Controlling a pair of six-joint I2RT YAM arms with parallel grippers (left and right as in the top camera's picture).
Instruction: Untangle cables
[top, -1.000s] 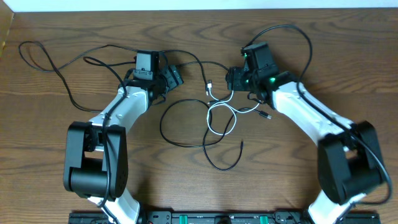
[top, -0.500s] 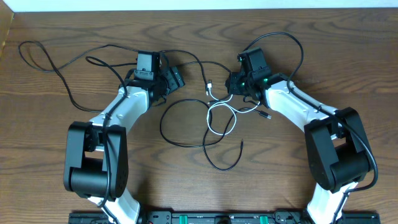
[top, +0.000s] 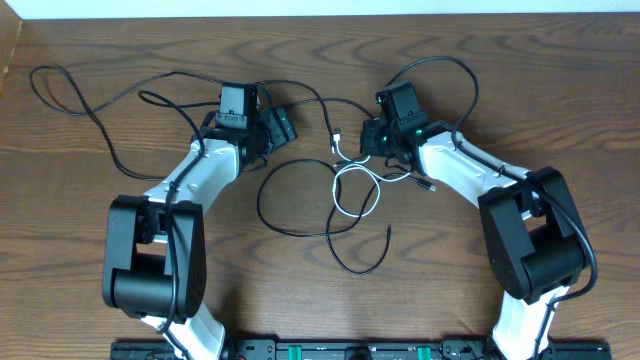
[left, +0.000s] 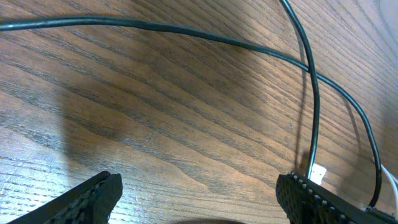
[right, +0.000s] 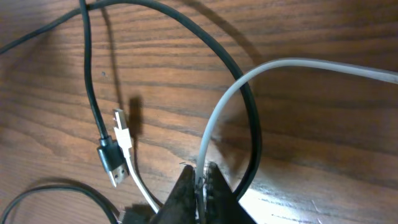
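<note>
The right gripper pulls up and to the right in the overhead view over bare wood next before releasing, because the white cable (top: 352, 186) crosses a black one.
The white cable (top: 352, 186) lies in loops at the table's middle, crossed by a black cable (top: 290, 228) that curls toward the front. A second black cable (top: 95, 125) runs off to the far left. My right gripper (top: 369, 141) is shut on the white cable (right: 214, 118), pinching it between the fingertips (right: 202, 180). A black cable (right: 252, 124) curves just beside that grip. A black plug (right: 109, 160) and a white plug (right: 122, 129) lie side by side to the left. My left gripper (top: 276, 127) stands open above bare wood (left: 199, 199), with a black cable (left: 186, 34) ahead of it.
The arms' own thicker black cables (top: 455, 75) arch over the back of the wooden table (top: 560, 120). A black rail (top: 330, 350) runs along the front edge. The table's left edge (top: 8, 60) shows at the far corner.
My right gripper has shut on the white cable, and its arm has shifted slightly left. The left arm and the cables on the table have not moved.
</note>
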